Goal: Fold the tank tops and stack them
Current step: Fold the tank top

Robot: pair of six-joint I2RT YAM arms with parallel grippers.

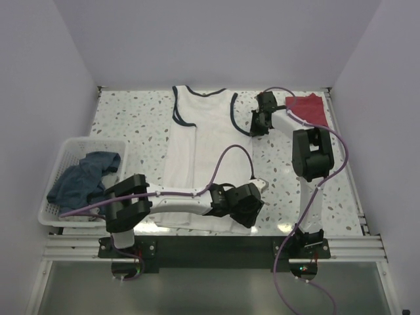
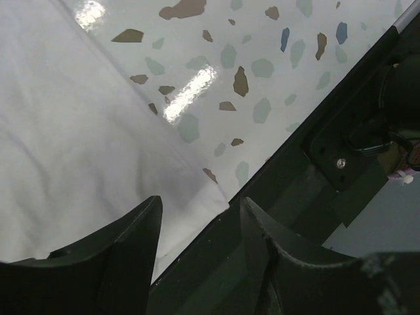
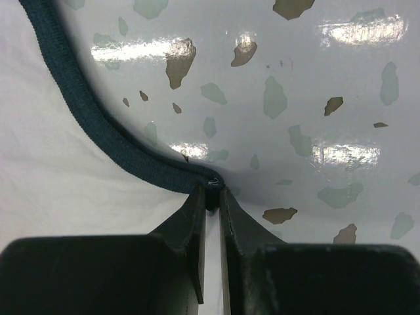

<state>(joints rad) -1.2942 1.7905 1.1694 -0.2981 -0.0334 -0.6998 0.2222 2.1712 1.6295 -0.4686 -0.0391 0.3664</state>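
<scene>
I will next carry the tank top's navy trim (image 3: 98, 125) with my right gripper to the left in the top view and let go of it beside the other armhole's folded corner, because this side of the tank top is unfolded.
The white tank top (image 1: 197, 151) with navy trim lies front down, its left side already folded in, in the middle of the speckled table (image 1: 131, 118). At its right armhole, my right gripper (image 3: 212, 191) is shut on the navy trim (image 3: 98, 125), which bunches at the fingertips; the same gripper (image 1: 254, 126) shows in the top view. My left gripper (image 2: 200, 213) stands open over the top's near right hem corner (image 2: 220, 200) at the table's front edge, one finger (image 2: 125, 249) on each side of it. The dark red tank top (image 1: 308, 108) lies at the back right corner.
A white basket (image 1: 65, 157) holding blue cloth (image 1: 88, 177) stands at the left edge. The black frame rail (image 2: 315, 170) runs just beyond the table's near edge. The left arm's purple cable (image 1: 230, 154) loops over the white top.
</scene>
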